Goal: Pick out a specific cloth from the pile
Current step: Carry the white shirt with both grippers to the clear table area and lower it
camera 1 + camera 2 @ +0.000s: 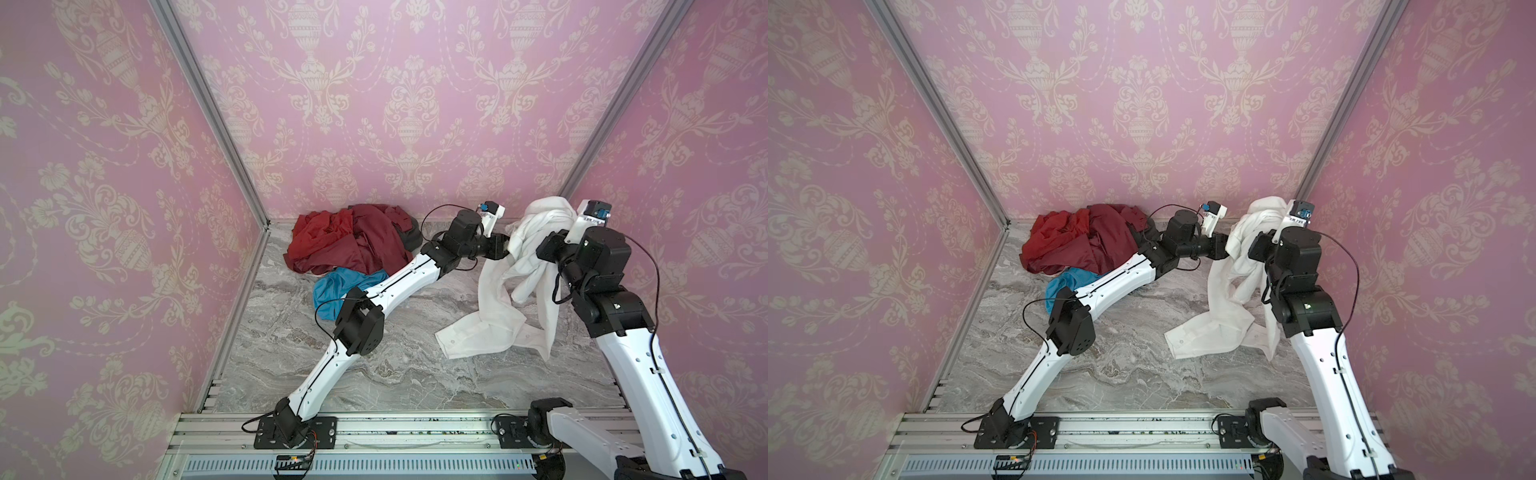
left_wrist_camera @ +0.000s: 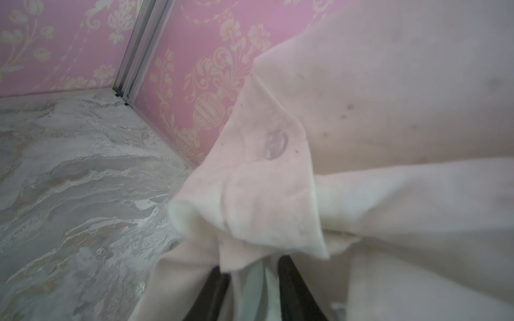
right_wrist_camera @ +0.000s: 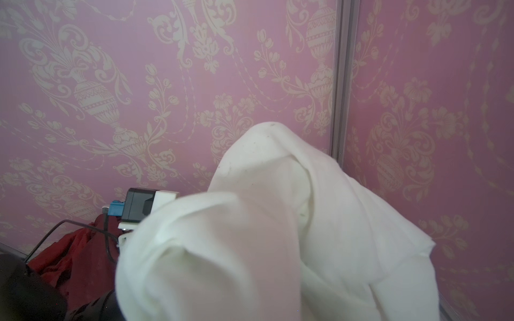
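The right gripper lowers the shirt toward the marble floor by the nearer side wall [image 1: 572,342] next and releases it there, apart from the pile.
The cloth [image 1: 498,316] [image 1: 1221,328], a white shirt, hangs at the back right, and its lower part lies on the marble floor. My right gripper [image 1: 542,245] [image 1: 1260,247] holds it up from above, shut, with its fingers buried in the fabric; white folds [image 3: 278,236] fill the lower middle of the right wrist view. My left gripper [image 1: 509,245] [image 1: 1227,245] reaches across to the shirt's left edge. In the left wrist view its black fingers [image 2: 289,278] pinch white fabric just below a buttoned cuff [image 2: 274,144]. The pile [image 1: 353,241] [image 1: 1084,241] of dark red clothes lies at the back left, apart from the shirt.
A bright blue shirt [image 1: 336,291] [image 1: 1065,286] lies at the pile's front edge, partly under my left arm. Pink patterned walls close the back and both sides. Bare marble floor [image 1: 395,374] stretches toward the front rail.
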`<action>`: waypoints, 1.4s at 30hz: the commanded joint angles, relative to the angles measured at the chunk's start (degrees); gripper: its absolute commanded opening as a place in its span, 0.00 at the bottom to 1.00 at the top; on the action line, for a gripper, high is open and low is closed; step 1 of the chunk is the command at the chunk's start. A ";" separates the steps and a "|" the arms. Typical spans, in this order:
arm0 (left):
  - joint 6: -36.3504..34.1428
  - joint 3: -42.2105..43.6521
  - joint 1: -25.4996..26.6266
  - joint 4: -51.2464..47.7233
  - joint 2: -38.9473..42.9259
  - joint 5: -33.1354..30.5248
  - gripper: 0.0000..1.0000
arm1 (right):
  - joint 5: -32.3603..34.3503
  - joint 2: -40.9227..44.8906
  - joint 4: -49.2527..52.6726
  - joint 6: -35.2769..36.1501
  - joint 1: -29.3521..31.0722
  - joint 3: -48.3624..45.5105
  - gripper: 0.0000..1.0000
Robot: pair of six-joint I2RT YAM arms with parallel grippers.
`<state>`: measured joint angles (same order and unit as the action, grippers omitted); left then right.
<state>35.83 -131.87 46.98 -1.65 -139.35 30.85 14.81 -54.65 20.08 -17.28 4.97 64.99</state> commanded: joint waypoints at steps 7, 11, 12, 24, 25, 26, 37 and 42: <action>-4.43 32.99 0.62 11.11 17.39 0.79 0.24 | 1.19 11.73 5.02 -9.09 6.90 -16.50 0.00; -6.56 41.94 1.06 12.20 19.06 -0.51 0.25 | 0.40 11.37 7.89 -13.04 10.54 -22.55 0.00; -7.15 43.83 1.22 12.11 19.28 -1.34 0.25 | 0.66 11.17 8.18 -14.19 11.64 -24.07 0.00; -10.73 52.60 2.50 10.61 20.19 -4.06 0.46 | 0.14 1.53 5.06 -23.95 14.44 -32.78 0.00; -11.18 53.06 2.50 10.53 20.54 -4.33 0.49 | -0.08 0.67 4.09 -24.32 14.43 -33.11 0.00; -11.79 53.63 2.50 10.44 20.92 -4.75 0.51 | -0.38 -0.33 3.15 -24.57 14.29 -33.39 0.00; -13.20 58.44 1.71 12.93 24.18 -5.47 0.73 | -6.04 -12.24 -4.13 -25.85 9.97 -33.99 0.01; -13.60 60.91 1.36 14.43 25.40 -5.10 0.74 | -4.90 -16.44 -5.50 -23.44 8.62 -32.89 0.03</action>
<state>24.16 -72.40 48.86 11.22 -116.18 26.39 9.76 -69.47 15.84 -42.00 14.37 31.77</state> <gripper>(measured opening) 0.742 0.060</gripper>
